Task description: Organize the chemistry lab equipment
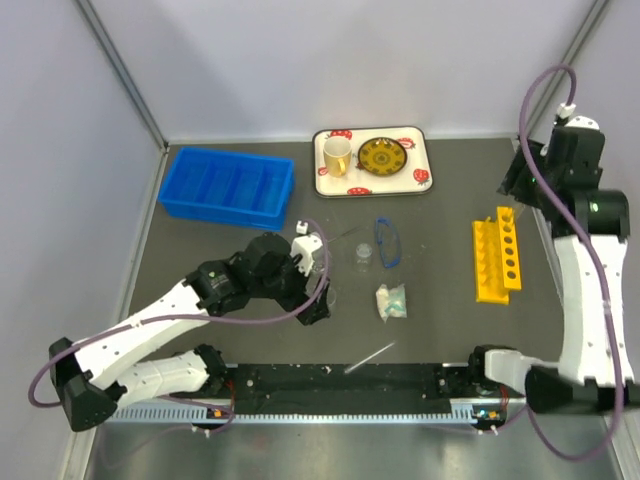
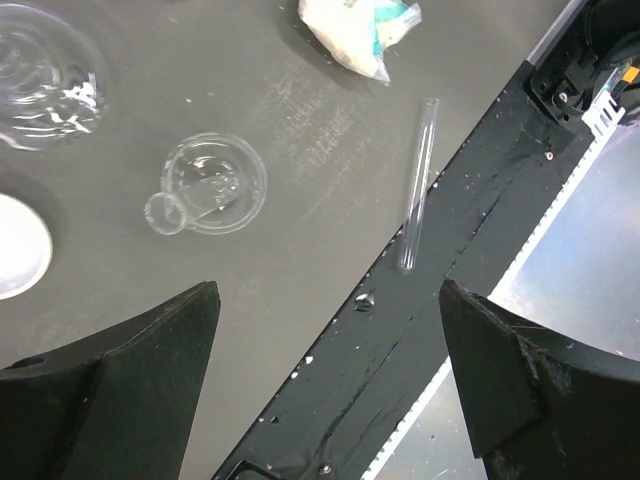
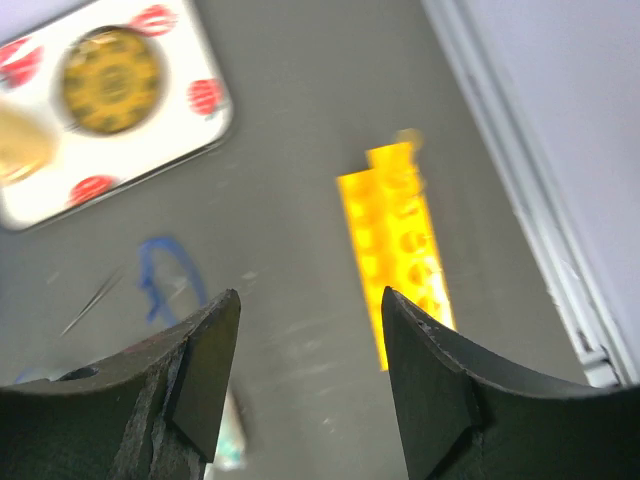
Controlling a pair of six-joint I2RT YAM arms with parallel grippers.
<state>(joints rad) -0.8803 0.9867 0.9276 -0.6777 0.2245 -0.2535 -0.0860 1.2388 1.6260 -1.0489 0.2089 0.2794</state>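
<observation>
Next, my left gripper moves down and to the right in the top view, onto the clear test tube's middle (image 1: 370, 358) (image 2: 419, 185), as the tube lies lengthwise ahead of its fingers.
A clear test tube (image 1: 370, 356) lies at the table's near edge, partly on the black strip; in the left wrist view it (image 2: 418, 185) is ahead of the fingers. My left gripper (image 1: 318, 303) (image 2: 328, 318) is open and empty, above the table left of the tube. A yellow test tube rack (image 1: 497, 258) (image 3: 400, 240) lies at the right. My right gripper (image 1: 516, 180) (image 3: 312, 300) is open and empty, held high behind the rack. Blue goggles (image 1: 388, 242) (image 3: 165, 275), a clear cup (image 1: 363, 254) and a small plastic bag (image 1: 391, 300) (image 2: 360, 30) lie mid-table.
A blue divided bin (image 1: 228, 186) stands at the back left. A white tray (image 1: 372, 187) (image 3: 205, 130) with a cup and a yellow dish is at the back. A clear flask stands near the left gripper. A black strip (image 1: 300, 380) runs along the front.
</observation>
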